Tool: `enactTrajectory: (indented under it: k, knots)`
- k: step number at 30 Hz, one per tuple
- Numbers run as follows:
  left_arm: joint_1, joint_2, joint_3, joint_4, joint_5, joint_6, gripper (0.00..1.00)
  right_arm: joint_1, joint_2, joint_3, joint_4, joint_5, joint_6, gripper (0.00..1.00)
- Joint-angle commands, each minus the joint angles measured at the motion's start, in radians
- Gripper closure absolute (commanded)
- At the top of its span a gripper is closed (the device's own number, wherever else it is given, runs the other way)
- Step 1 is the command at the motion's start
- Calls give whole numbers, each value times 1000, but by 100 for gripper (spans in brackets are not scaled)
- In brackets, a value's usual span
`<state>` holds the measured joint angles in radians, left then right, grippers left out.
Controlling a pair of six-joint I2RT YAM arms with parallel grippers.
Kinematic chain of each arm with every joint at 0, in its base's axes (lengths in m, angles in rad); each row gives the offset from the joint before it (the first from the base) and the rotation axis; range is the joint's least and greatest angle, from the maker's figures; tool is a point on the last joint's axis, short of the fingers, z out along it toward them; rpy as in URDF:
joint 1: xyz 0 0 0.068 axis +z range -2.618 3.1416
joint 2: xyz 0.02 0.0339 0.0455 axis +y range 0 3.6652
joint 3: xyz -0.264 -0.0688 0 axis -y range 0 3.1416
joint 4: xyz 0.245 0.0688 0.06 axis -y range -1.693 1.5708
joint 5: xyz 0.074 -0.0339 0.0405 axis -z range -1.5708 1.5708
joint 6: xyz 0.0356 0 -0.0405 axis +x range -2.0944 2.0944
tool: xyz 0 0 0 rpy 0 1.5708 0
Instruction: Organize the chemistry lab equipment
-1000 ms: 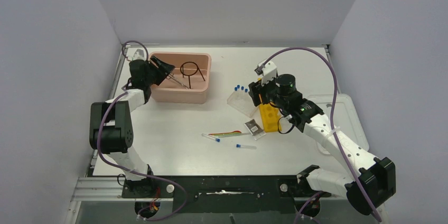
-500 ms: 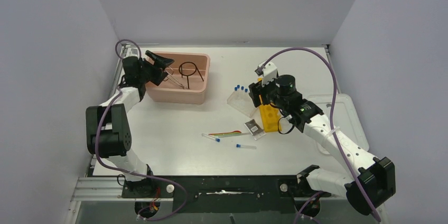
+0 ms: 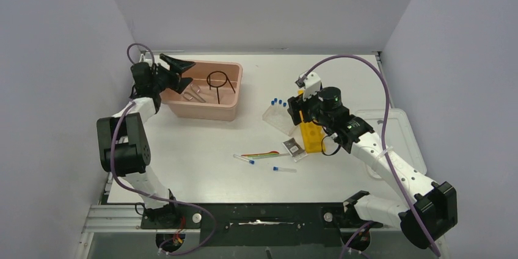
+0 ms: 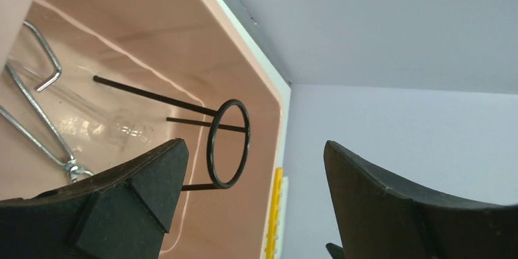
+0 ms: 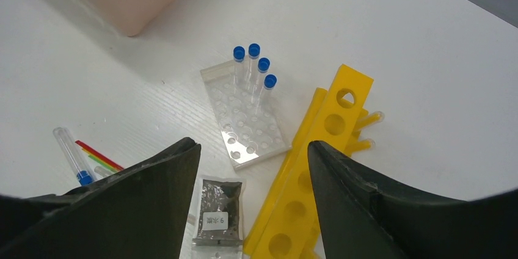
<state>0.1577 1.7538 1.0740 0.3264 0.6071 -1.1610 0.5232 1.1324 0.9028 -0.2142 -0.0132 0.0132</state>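
Note:
My right gripper moves back and down next to one loose tube by the coloured sticks, outside the clear rack, and closes on its blue cap.
My left gripper hangs open and holds nothing over the left rim of the pink tub. On the tub's floor lie the metal tongs and the black wire ring. My right gripper is open above the clear tube rack, which holds several blue-capped tubes. Beside it lies the yellow holed rack. Thin coloured sticks and two loose tubes rest on the table.
A small silver packet lies between the sticks and the yellow rack. A white lid sits at the right edge under my right arm. Grey walls close in on both sides and at the back.
My left gripper has opened wide and drawn back up and to the left off the tub. The tongs now lie loose inside. The right arm has hardly moved.

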Motion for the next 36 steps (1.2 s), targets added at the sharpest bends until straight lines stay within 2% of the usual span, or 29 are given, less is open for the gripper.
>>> enactTrajectory:
  k: [1, 7, 12, 14, 17, 19, 23, 26, 29, 32, 36]
  knots:
    - [11, 52, 22, 95, 72, -111, 17, 0, -17, 25, 16, 0, 13, 34]
    - [-88, -104, 70, 45, -29, 57, 17, 2, 14, 14, 18, -16, 26, 33]
    - [-271, -355, 69, -121, -337, 453, 17, 1, 20, -26, 31, -69, 44, 33]
    - [-372, -457, 26, -134, -446, 607, 15, 2, 27, -41, 27, -107, 46, 33]
    - [-498, -576, -72, -107, -501, 772, 15, 8, 43, -73, 46, -180, 54, 31]
    - [-538, -619, -117, -126, -505, 798, 14, 29, 66, -95, 71, -211, 64, 31]
    - [-538, -695, -179, -241, -632, 741, 17, 220, 156, -100, 120, -68, 74, 32]
    - [-483, -752, -191, -351, -692, 656, 20, 306, 239, -90, 173, -21, 107, 34]
    - [-336, -764, -182, -472, -582, 554, 23, 371, 305, -76, 209, 24, 120, 37]
    - [-200, -764, -217, -500, -408, 490, 27, 412, 367, -51, 205, 58, 119, 47]
    - [-142, -758, -289, -455, -306, 454, 28, 441, 426, -11, 195, 76, 110, 57]
